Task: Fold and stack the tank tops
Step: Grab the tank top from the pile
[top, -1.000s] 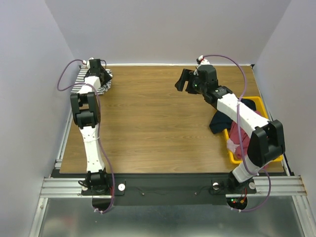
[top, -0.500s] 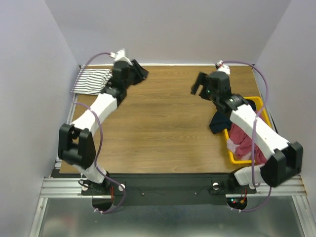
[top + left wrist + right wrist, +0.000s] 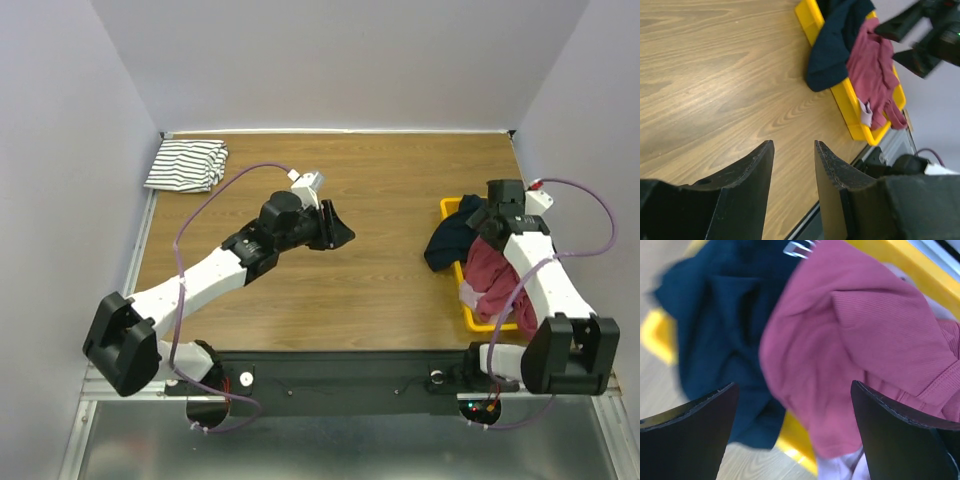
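The dark red tank top's edge (image 3: 477, 259) by the navy garment is between the open fingers of my right gripper, so I will next lower that gripper into the yellow bin (image 3: 478, 318) and onto that edge.
The striped white tank top (image 3: 186, 165) lies folded at the table's far left corner. The dark red tank top (image 3: 489, 276) lies crumpled in the yellow bin (image 3: 478, 318) at the right, also in the left wrist view (image 3: 871, 70) and right wrist view (image 3: 865, 335). My left gripper (image 3: 338, 235) hovers over the table's middle, open and empty (image 3: 792, 145). My right gripper (image 3: 493, 222) is open wide just above the red top (image 3: 792, 390), holding nothing.
A dark navy garment (image 3: 452, 240) hangs over the bin's left rim onto the table, beside the red top (image 3: 725, 320). A pale cloth (image 3: 840, 470) lies under the red top. Walls close in on the left, back and right.
My left arm left the striped top at the far left corner and swung to the table's middle. My right arm swung from the far middle over to the bin.
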`<state>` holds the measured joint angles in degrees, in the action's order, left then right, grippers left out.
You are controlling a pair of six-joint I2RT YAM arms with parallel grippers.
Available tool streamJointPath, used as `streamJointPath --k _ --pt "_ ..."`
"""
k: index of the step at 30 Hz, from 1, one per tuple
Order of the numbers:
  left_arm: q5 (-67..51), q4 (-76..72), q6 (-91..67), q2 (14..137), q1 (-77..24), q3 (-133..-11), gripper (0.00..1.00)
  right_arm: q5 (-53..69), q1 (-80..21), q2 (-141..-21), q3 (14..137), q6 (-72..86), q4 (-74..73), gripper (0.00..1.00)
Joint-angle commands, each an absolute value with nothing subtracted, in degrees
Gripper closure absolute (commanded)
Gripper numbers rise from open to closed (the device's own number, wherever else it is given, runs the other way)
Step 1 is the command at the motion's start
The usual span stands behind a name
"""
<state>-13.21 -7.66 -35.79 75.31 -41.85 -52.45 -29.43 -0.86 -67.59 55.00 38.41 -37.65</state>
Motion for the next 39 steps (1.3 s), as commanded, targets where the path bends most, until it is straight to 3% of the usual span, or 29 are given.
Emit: streamJointPath --k 1,8,11,12,15,19,21,28,35,37,39 --pt "-17.2 -8.3 -31.8 70.3 -41.9 -52.9 0.51 -29.2 2.9 -71.9 55.0 41.6 -38.4 0.01" --pt "-19.7 -8.3 -32.3 67.3 -42.0 -50.2 0.51 -30.6 4.3 -77.4 52.8 43.7 -35.5 0.13" --pt "-20.0 -8.3 -32.4 67.0 -42.0 -49.7 0.51 -30.2 4.3 -78.8 52.2 44.3 -34.7 0.33" --pt "-20.0 -8.3 -32.5 66.8 -42.0 -49.6 0.51 -30.2 4.3 -78.4 51.9 44.6 -34.5 0.48" --pt "-19.9 -8.4 -32.4 66.4 -42.0 -49.4 0.51 -30.6 4.3 -76.7 50.9 44.2 -34.4 0.74" --pt "-19.6 -8.5 -32.5 66.1 -42.0 -49.3 0.51 -30.8 4.3 -73.3 51.5 42.5 -34.7 0.95" --pt "-19.4 -8.4 -32.6 65.8 -42.1 -49.1 0.51 -30.1 4.3 -70.9 54.2 41.8 -36.6 1.00" --pt "-19.0 -8.5 -33.0 65.7 -42.0 -49.0 0.51 -28.0 4.3 -65.8 68.8 39.1 -45.4 1.00" --pt "-15.6 -8.4 -34.0 64.2 -41.8 -48.9 0.51 -11.3 4.0 -70.5 91.3 35.8 -47.2 1.00" --pt "-14.6 -7.8 -34.5 63.8 -40.8 -49.4 0.51 -11.2 0.1 -74.8 96.2 35.8 -47.3 0.99" --pt "-13.9 -7.4 -35.2 63.2 -39.6 -49.6 0.51 -16.4 -9.9 -78.2 106.0 35.4 -47.8 1.00"
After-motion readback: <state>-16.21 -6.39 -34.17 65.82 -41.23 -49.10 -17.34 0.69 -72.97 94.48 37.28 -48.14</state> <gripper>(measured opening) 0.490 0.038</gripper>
